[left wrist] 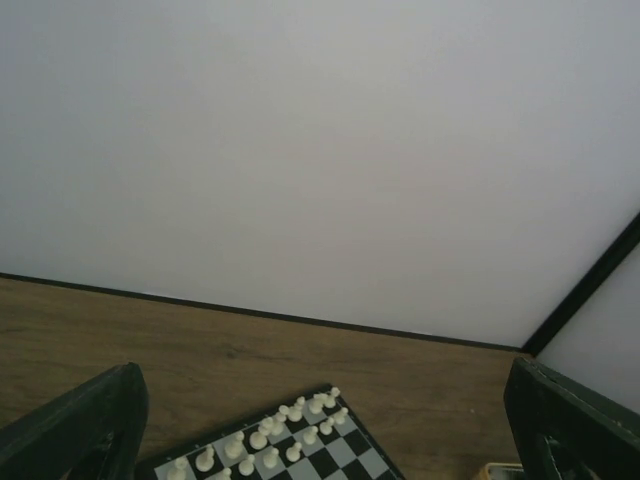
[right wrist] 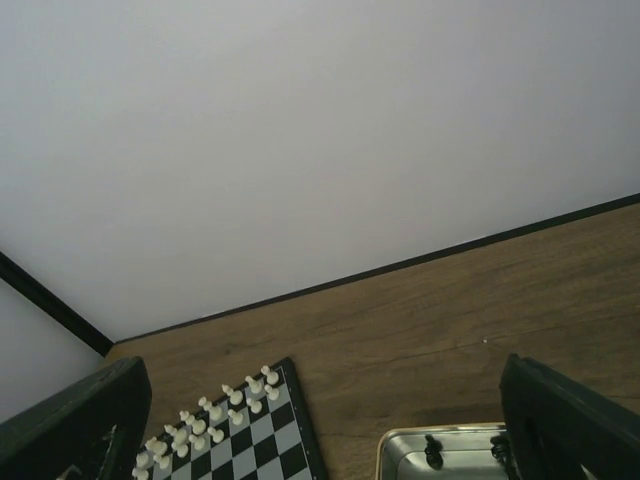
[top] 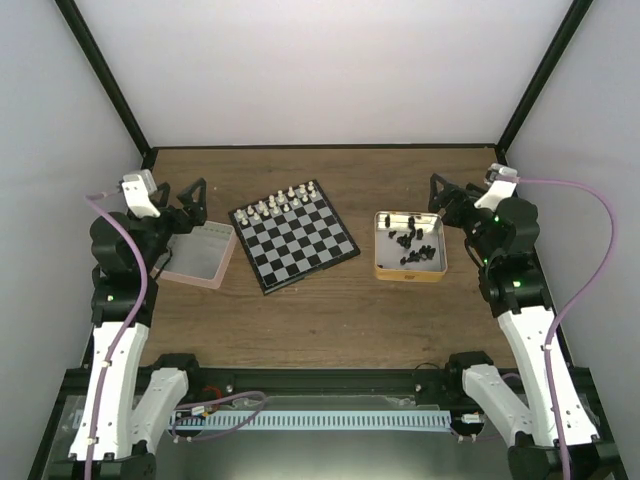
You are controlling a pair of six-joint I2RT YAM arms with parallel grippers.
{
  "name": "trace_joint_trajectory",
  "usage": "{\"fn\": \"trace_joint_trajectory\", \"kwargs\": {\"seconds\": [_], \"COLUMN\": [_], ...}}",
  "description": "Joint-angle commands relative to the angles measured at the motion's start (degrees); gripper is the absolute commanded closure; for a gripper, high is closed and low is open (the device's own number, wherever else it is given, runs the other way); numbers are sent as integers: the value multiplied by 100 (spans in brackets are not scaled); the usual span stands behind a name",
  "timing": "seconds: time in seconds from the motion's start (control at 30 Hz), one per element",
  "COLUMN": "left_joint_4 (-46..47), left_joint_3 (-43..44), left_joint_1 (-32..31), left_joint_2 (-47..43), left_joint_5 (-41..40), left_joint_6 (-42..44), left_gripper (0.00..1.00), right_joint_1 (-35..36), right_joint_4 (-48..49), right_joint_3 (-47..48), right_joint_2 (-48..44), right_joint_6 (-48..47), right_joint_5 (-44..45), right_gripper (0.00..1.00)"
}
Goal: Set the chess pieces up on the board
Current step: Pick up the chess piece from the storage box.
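My right gripper tilts its open fingers down and lowers them to the tin's middle black clump point(top: 404, 241) below it next, since the board's near rows are empty.
The board point(top: 300, 245) lies slightly turned at the middle of the wooden table. White chess pieces point(top: 281, 201) fill its two far rows. The black chess pieces point(top: 411, 247) lie jumbled in a gold tin point(top: 380, 262) to the right of the board. My left gripper point(top: 182, 205) hovers open over a pink-edged tin, left of the board. My right gripper point(top: 448, 200) hovers open at the gold tin's far right corner. Both are empty. The left wrist view shows the board's corner point(left wrist: 335, 462) with white pieces point(left wrist: 265, 440) between its fingers point(left wrist: 85, 430). The right wrist view shows black pieces point(right wrist: 432, 452) in the tin point(right wrist: 400, 450).
A pink-edged tin point(top: 200, 255) with a pale inside sits left of the board. White walls with black posts close in the table on three sides. Bare wood point(top: 320, 310) lies between the board and the arm bases.
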Motion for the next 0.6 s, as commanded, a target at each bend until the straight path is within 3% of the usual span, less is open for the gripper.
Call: {"fn": "trace_joint_trajectory", "kwargs": {"seconds": [0.0, 0.27, 0.57], "left_joint_4": [504, 1024, 1126], "left_joint_3": [-152, -577, -912], "left_joint_1": [195, 300, 319], "left_joint_2": [-83, 15, -194], "left_joint_5": [876, 1470, 1175], "left_joint_6": [-243, -608, -505], "left_gripper": [1, 0, 0], "right_joint_1": [-185, -273, -301], "right_joint_4": [339, 618, 607], "right_joint_3": [-153, -592, -619], "right_joint_2": [-23, 68, 1311], "right_joint_6": [51, 657, 691], "right_joint_5": [-483, -573, -1471], "right_gripper": [2, 0, 5]}}
